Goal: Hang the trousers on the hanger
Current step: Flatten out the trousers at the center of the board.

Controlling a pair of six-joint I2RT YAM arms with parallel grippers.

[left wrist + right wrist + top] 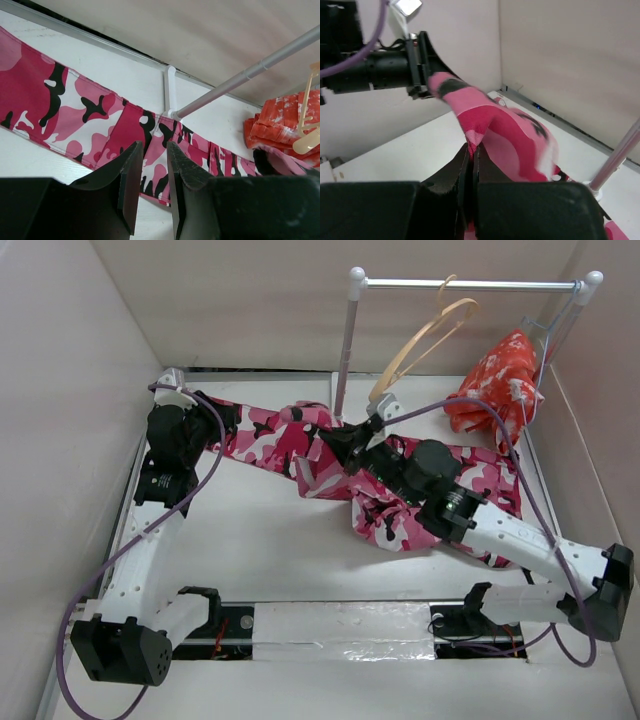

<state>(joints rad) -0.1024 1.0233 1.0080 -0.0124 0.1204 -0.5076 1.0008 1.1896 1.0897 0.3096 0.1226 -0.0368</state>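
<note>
The trousers are bunched beside bare table (290,397) (570,155), so next my right gripper will carry the fold of the trousers down, back and to the left in the top view.
The camouflage trousers (268,432) lie spread across the table from back left to right, bunched in the middle. My right gripper (342,447) is shut on a raised fold of that pink cloth (510,132), pinched at the fingertips (471,147). Beside the trousers' left end, my left gripper (222,423) stands open. In its wrist view the jaws (154,150) have a narrow gap with nothing in it, and the trousers (75,115) lie on the table beyond. The tan wooden hanger (425,340) hangs tilted from the rail; its end (310,137) also shows in the left wrist view.
A metal clothes rail (470,284) on silver posts with white caps (345,350) spans the back. The red-orange blotched garment (500,380) hangs at the rail's right end. Beige walls (60,390) enclose the table on three sides. A purple cable (470,405) arcs over the right arm.
</note>
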